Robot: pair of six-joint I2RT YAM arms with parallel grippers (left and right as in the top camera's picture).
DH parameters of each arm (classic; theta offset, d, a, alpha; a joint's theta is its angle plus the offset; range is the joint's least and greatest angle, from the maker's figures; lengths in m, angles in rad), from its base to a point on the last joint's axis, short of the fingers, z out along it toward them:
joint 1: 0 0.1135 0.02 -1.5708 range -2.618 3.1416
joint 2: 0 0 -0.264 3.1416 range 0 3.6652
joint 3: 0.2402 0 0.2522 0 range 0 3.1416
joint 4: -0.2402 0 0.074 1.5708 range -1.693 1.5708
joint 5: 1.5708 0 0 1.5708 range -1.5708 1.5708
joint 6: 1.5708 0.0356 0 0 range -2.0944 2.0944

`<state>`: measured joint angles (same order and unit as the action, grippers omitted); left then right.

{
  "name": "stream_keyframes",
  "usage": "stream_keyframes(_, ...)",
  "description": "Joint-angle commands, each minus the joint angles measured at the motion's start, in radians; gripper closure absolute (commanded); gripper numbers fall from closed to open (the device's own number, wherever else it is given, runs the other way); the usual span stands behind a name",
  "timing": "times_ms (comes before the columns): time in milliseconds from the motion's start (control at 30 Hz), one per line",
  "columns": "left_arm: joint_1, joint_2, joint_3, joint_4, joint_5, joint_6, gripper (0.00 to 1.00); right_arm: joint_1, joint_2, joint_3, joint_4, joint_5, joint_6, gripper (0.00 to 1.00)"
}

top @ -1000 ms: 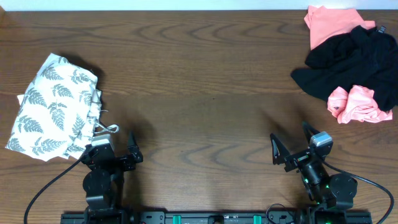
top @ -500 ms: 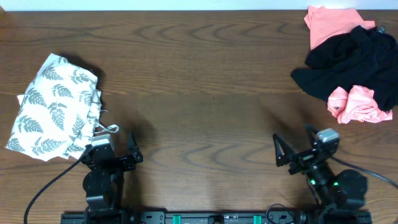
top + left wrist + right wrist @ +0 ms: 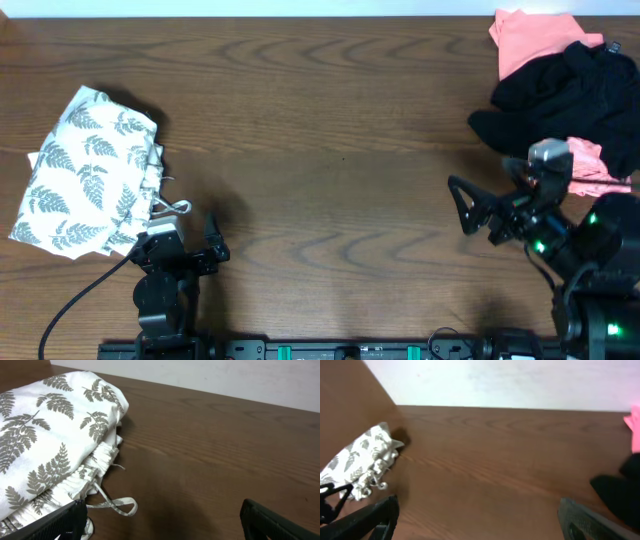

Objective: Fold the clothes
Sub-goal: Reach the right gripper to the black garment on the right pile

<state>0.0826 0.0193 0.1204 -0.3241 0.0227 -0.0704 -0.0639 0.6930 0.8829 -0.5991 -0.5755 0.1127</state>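
I should next swing my right gripper outward and to its right in the overhead view and lower it there, because the black garment's middle [image 3: 567,97] lies on top of the heap there.
The fern-print garment [image 3: 85,175] lies folded at the table's left; it fills the left of the left wrist view [image 3: 45,445], with its drawstring loop [image 3: 117,505] trailing out. The black garment [image 3: 565,95] lies crumpled at the far right over salmon-pink garments [image 3: 525,40], one pink part [image 3: 590,165] showing at its near edge. My left gripper [image 3: 185,232] is open and empty just right of the fern garment's near corner. My right gripper [image 3: 487,180] is open and empty over bare wood, just left of the black garment [image 3: 620,495].
The brown wooden table [image 3: 330,150] runs between the two heaps. The arm bases stand at the near edge. In the right wrist view the fern-print garment [image 3: 357,465] shows far off, and the white wall beyond the table's far edge.
My right arm has moved away from the near edge, towards the far right and the black garment, still open. The left arm and the clothes have not moved.
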Motion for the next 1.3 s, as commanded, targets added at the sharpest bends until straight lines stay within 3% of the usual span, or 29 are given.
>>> stream_keyframes(0,0.003,-0.002,-0.014,-0.026,-0.004,0.014,0.02,-0.007,0.070,0.076,0.005,0.006,0.003,0.01)
stream_keyframes(200,0.003,-0.002,-0.014,-0.026,-0.004,0.014,0.02,-0.007,0.340,0.344,-0.216,0.433,0.140,0.01)
stream_keyframes(400,0.003,-0.002,-0.014,-0.026,-0.004,0.014,0.02,-0.007,0.668,0.622,-0.434,0.704,0.143,0.01)
stream_keyframes(533,0.003,-0.002,-0.014,-0.026,-0.004,0.014,0.02,-0.016,0.793,0.654,-0.419,0.735,0.121,0.01)
stream_keyframes(633,0.003,-0.002,-0.014,-0.026,-0.004,0.014,0.02,-0.050,0.876,0.654,-0.378,0.743,0.210,0.01)
stream_keyframes(833,0.003,-0.002,-0.014,-0.026,-0.004,0.014,0.02,-0.193,0.999,0.654,-0.300,0.753,0.389,0.11)
stream_keyframes(1033,0.003,-0.002,-0.014,-0.026,-0.004,0.014,0.02,-0.299,1.052,0.654,-0.154,0.682,0.396,0.12)
stream_keyframes(1267,0.003,-0.002,-0.014,-0.026,-0.004,0.014,0.02,-0.296,1.150,0.654,-0.002,0.676,0.400,0.15)
